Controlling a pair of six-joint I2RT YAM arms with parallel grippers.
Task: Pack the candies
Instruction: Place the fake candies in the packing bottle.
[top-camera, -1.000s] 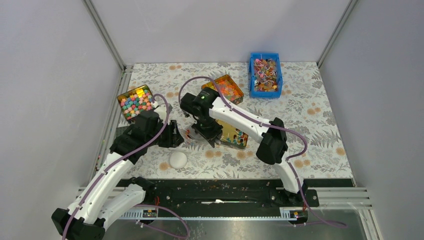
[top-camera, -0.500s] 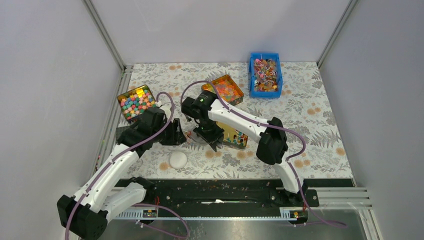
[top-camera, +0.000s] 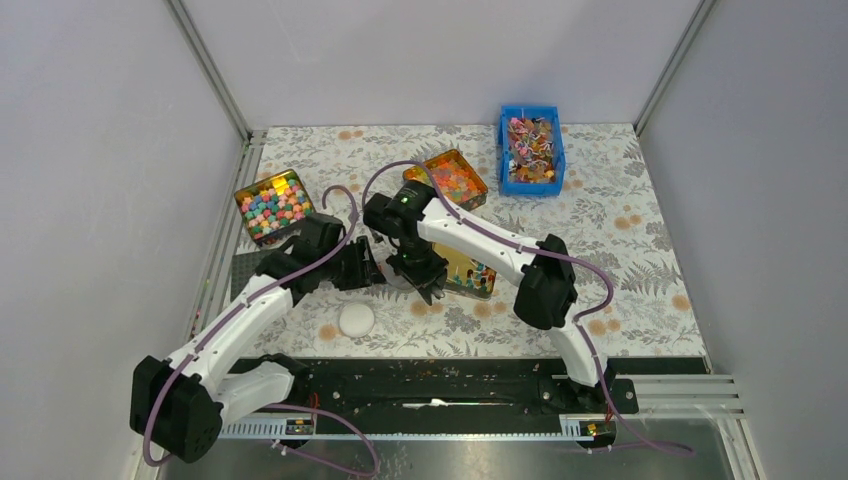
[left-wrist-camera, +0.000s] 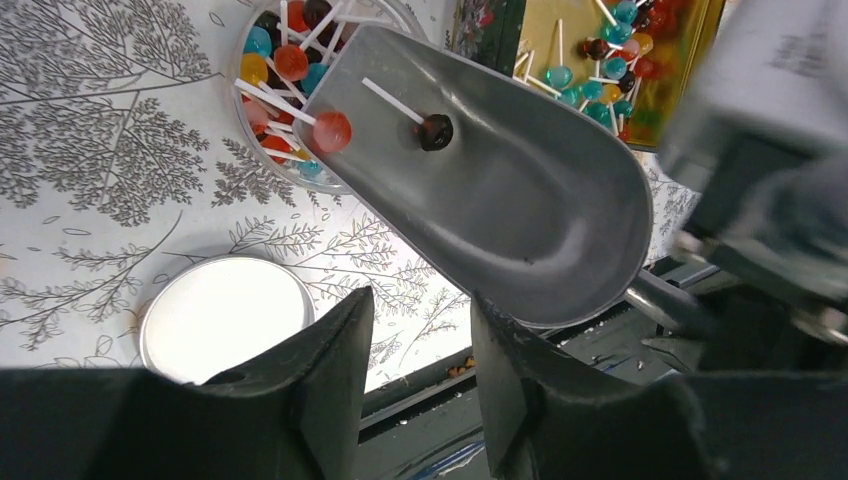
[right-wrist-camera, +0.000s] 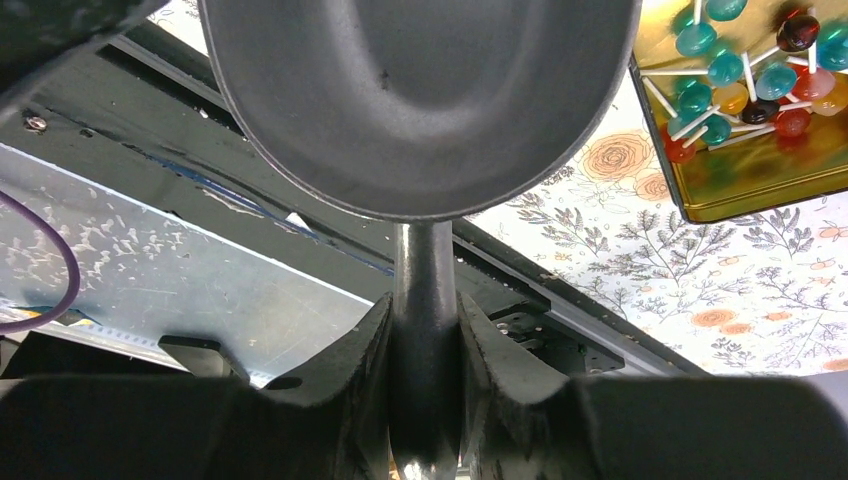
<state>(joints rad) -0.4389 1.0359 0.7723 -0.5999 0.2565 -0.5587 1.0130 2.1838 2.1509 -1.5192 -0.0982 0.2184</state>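
Note:
Two lollipops are still in the scoop, so my right gripper should next tip them into the tub (left-wrist-camera: 244, 125), and only then swing right in the top view past the gold tin, lower and release the scoop on open tabletop.
The candies are tiny round sweets on thin white sticks. Several fill a clear round tub (left-wrist-camera: 244, 125). Two lie on a grey metal scoop (left-wrist-camera: 500, 200), one red (left-wrist-camera: 331, 130) and one dark (left-wrist-camera: 435, 131), at its front lip over the tub. More lie in an open gold tin (left-wrist-camera: 655, 135), also in the right wrist view (right-wrist-camera: 760, 190). My right gripper (right-wrist-camera: 425, 320) (top-camera: 420, 275) is shut on the scoop's handle (right-wrist-camera: 424, 270). My left gripper (left-wrist-camera: 420, 310) (top-camera: 365, 265) is open and empty, just below the scoop's bowl.
A white round lid (top-camera: 355, 320) lies on the flowered table in front of the grippers. A tin of cube sweets (top-camera: 272, 205) stands at the left, a tin of orange pieces (top-camera: 450, 178) behind the arms, and a blue bin (top-camera: 530, 148) of mixed sweets at the back.
My left arm has swung right and forward, bringing its gripper down beside the scoop. My right gripper with the scoop has barely shifted.

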